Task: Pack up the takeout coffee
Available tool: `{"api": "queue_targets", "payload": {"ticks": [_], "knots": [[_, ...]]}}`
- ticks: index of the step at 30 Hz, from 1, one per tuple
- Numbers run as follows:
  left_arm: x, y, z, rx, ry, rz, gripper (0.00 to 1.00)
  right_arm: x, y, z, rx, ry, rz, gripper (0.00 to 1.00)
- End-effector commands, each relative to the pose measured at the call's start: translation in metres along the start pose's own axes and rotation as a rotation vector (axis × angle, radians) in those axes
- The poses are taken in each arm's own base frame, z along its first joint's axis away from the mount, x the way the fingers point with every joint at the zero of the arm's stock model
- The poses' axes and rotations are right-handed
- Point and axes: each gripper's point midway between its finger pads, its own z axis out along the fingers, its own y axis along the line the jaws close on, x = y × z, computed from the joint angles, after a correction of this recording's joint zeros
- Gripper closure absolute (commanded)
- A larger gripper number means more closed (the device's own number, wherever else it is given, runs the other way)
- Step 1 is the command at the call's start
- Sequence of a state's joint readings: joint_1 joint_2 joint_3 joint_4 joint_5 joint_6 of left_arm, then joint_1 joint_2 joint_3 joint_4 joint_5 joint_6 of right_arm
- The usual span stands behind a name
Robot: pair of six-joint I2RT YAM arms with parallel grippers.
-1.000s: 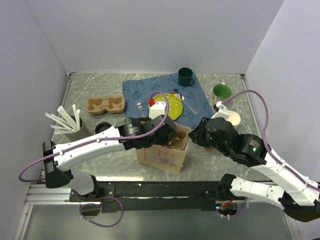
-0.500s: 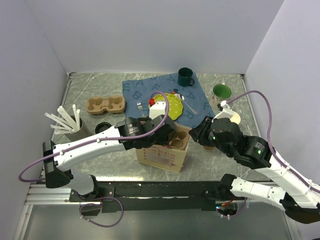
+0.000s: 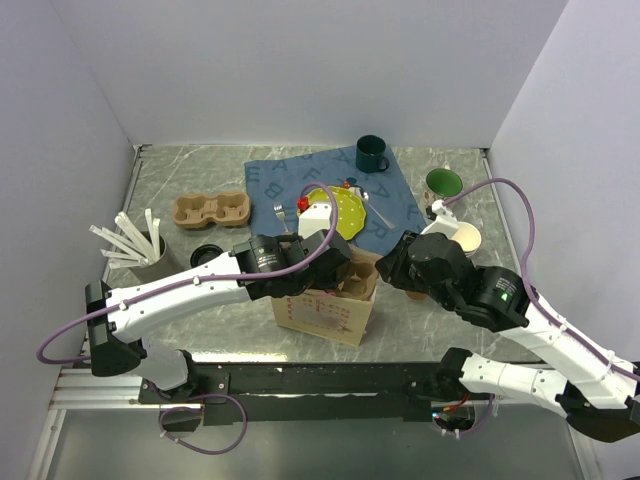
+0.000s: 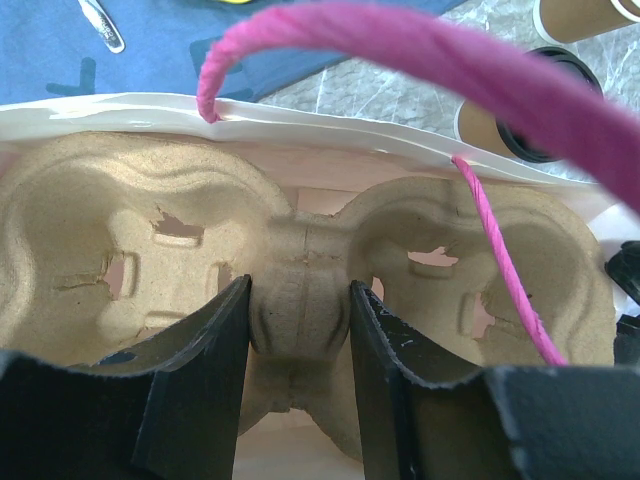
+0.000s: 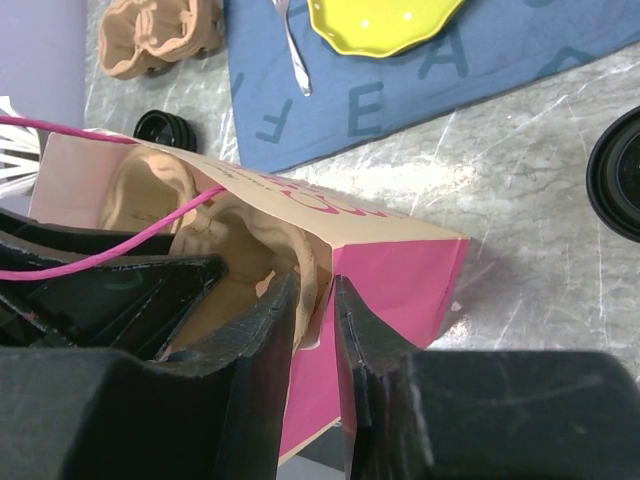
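The carrier is still high between the bag's sides, so next I need to lower my left gripper a little into the bag's open top (image 3: 354, 283) (image 4: 322, 201) and let go of the carrier's middle bridge.
A pink and white paper bag (image 3: 320, 315) stands at the table's near centre. A pulp cup carrier (image 3: 358, 280) sits in its open top. My left gripper (image 4: 300, 300) is shut on the carrier's (image 4: 130, 230) middle bridge, below the bag's pink handle (image 4: 450, 50). My right gripper (image 5: 315, 290) is shut on the bag's (image 5: 400, 270) right wall, with one finger inside against the carrier's rim (image 5: 250, 240) and one outside. The takeout coffee (image 4: 490, 125), a kraft cup with a black lid, stands just right of the bag. Its lid (image 5: 620, 185) shows at the right wrist view's edge. My right arm hides it from above.
A second pulp carrier (image 3: 210, 209), a loose black lid (image 3: 207, 254) and a cup of stirrers (image 3: 150, 255) are on the left. Behind the bag lie a blue cloth (image 3: 290, 180) with a yellow plate (image 3: 340, 210), and two green mugs (image 3: 371, 153) (image 3: 443, 182). Tan cups (image 3: 462, 237) stand on the right.
My right arm has shifted slightly beside the bag's right wall and come back. The left arm, the carrier and the bag have not moved.
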State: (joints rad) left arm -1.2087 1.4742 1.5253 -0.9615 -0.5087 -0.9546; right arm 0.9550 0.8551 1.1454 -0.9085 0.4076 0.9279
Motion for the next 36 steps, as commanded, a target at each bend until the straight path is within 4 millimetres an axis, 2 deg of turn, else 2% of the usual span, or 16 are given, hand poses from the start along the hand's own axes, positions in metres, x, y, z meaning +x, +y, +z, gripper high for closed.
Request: {"api": "queue_targets", "payload": {"ticks": [1,9,13,16,22,26,30,36], "knots": [[-0.004,-0.002,-0.009,0.029,-0.015,-0.015,0.91,-0.013,-0.001,-0.003,0.032,-0.046,0.026,0.71],[-0.004,-0.002,-0.008,0.026,-0.012,-0.011,0.91,-0.011,-0.010,0.000,0.079,-0.046,0.019,0.72],[-0.006,0.000,-0.009,0.017,-0.019,-0.016,0.91,-0.010,-0.012,0.002,0.093,-0.042,0.010,0.92],[-0.006,0.002,-0.009,0.008,-0.024,-0.017,0.92,-0.010,-0.014,0.002,0.100,-0.046,0.001,1.00],[-0.006,0.007,-0.010,-0.013,-0.027,-0.027,0.92,-0.010,-0.020,0.003,0.123,-0.050,-0.020,1.00],[-0.004,0.019,-0.009,-0.079,-0.022,-0.014,0.93,-0.015,-0.021,-0.001,0.120,-0.065,-0.049,1.00],[-0.003,0.019,-0.008,-0.077,-0.017,-0.018,0.93,-0.020,-0.022,-0.007,0.085,-0.090,-0.071,1.00],[-0.008,0.013,-0.007,-0.068,-0.025,-0.018,0.92,-0.015,-0.022,-0.007,0.074,-0.071,-0.088,1.00]]}}
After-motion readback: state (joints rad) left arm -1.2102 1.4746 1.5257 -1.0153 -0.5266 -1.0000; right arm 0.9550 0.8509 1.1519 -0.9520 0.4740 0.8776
